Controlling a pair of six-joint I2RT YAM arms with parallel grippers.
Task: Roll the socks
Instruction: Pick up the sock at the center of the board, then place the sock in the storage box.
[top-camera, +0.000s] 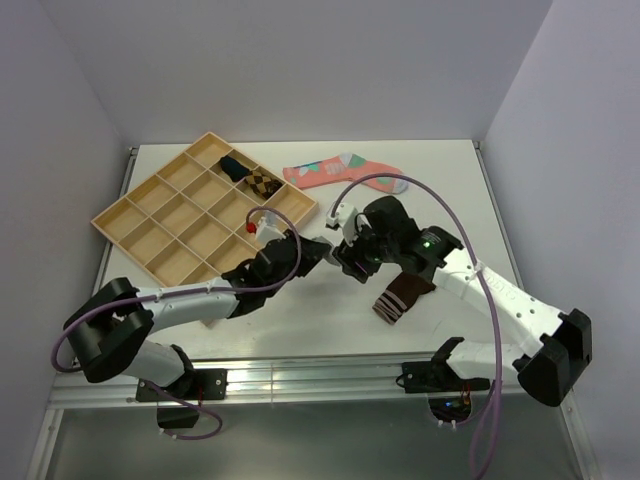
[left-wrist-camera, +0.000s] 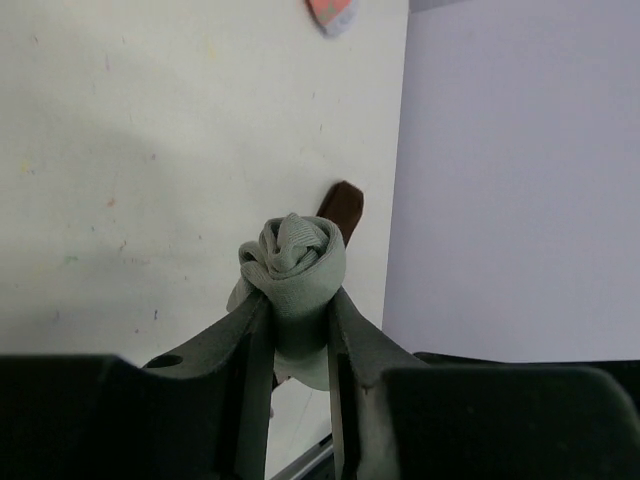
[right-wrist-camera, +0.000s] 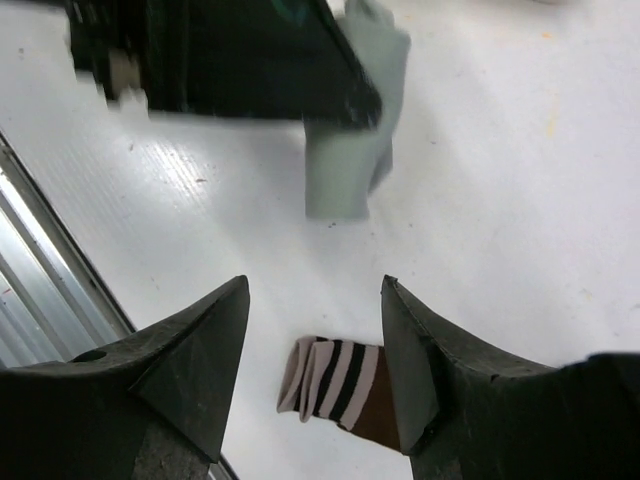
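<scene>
The tray's section beside the checkered sock (top-camera: 293, 204) is empty, so my left gripper will next move outward over the tray and lower into that section to release the grey roll.
The grey sock (left-wrist-camera: 295, 262) is wound into a tight roll, and my left gripper (left-wrist-camera: 298, 298) is shut on it above the table. In the right wrist view the grey sock (right-wrist-camera: 350, 165) hangs from the blurred left gripper (right-wrist-camera: 220, 60), its loose end pointing down. My right gripper (right-wrist-camera: 314, 290) is open with nothing between its fingers, just short of the grey sock. Below it the brown sock (right-wrist-camera: 335, 380) lies flat, striped cuff toward the near edge. From above, the left gripper (top-camera: 310, 252) and right gripper (top-camera: 345, 258) face each other mid-table, with the brown sock (top-camera: 403, 296) near the right arm.
A wooden divided tray (top-camera: 160, 215) sits at the back left with two folded socks (top-camera: 235, 168) in its far compartments. A pink patterned sock (top-camera: 340, 172) lies behind the grippers. The table's metal front rail (top-camera: 320, 375) runs along the near edge.
</scene>
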